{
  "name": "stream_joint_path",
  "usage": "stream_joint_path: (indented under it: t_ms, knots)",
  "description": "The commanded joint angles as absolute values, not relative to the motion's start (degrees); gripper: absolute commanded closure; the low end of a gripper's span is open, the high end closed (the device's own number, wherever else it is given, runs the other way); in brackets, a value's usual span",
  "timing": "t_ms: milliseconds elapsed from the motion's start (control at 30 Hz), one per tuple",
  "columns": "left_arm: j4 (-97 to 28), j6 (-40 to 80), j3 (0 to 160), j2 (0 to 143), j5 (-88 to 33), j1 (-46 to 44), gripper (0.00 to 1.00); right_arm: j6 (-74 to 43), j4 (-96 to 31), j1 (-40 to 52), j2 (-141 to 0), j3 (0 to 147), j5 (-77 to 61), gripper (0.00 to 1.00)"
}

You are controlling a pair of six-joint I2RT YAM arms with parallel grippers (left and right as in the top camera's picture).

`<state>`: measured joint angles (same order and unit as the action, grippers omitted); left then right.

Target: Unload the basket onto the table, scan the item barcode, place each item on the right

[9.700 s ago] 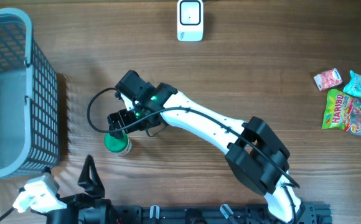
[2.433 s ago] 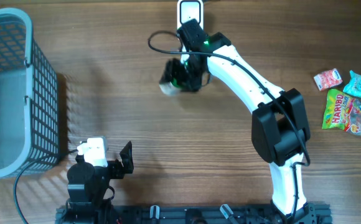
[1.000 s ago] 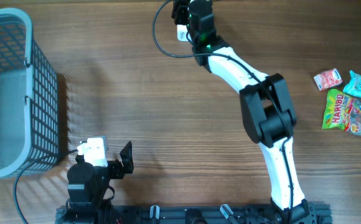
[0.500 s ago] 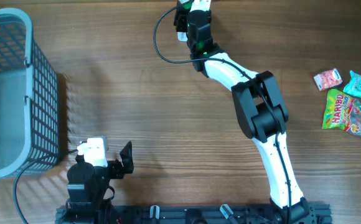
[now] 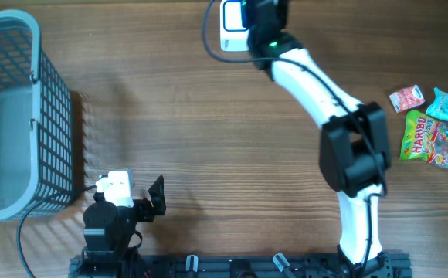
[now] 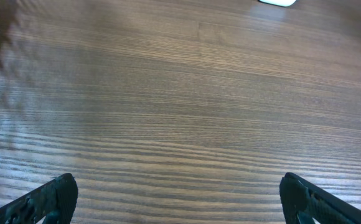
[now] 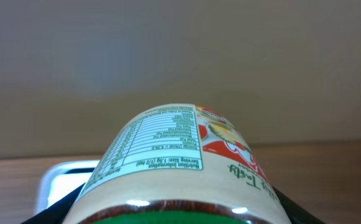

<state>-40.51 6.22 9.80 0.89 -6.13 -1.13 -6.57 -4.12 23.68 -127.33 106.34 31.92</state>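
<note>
The jar should go down beside the small pink packet next, so my right gripper will swing away from the scanner toward the snack packets and tilt down.
The item is a jar with a cream nutrition label and a green lid, filling the right wrist view. My right gripper is shut on it, a dark finger on each side. The white scanner stands at the table's far edge, and the right gripper is right beside it on its right. From overhead the arm hides the jar. In the right wrist view the scanner shows low on the left behind the jar. My left gripper stays near the front edge, open, nothing between its fingers.
A grey mesh basket stands at the left edge. Several snack packets lie at the far right. The scanner's edge shows at the top of the left wrist view, over bare wood.
The right arm has swung to the right at the table's far edge, so the scanner now shows mostly uncovered to the gripper's left. The left arm has stayed still.
</note>
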Motion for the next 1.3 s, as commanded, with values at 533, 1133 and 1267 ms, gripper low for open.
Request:
stream_joint_path:
  t_ms: [533, 1133, 1267]
  knots:
    - [-40.51, 4.89, 9.43, 0.75, -7.01, -1.50, 0.00, -35.75, -40.66, -13.98, -128.79, 105.36, -0.86, 0.46]
    - [-40.51, 4.91, 9.43, 0.75, -7.01, -1.50, 0.00, -29.65, -45.39, -18.74, -129.19, 110.21, -1.02, 0.00]
    - [-40.51, 4.91, 9.43, 0.75, -7.01, -1.50, 0.00, -27.83, -50.28, -18.90, -120.38, 114.65, -0.91, 0.00]
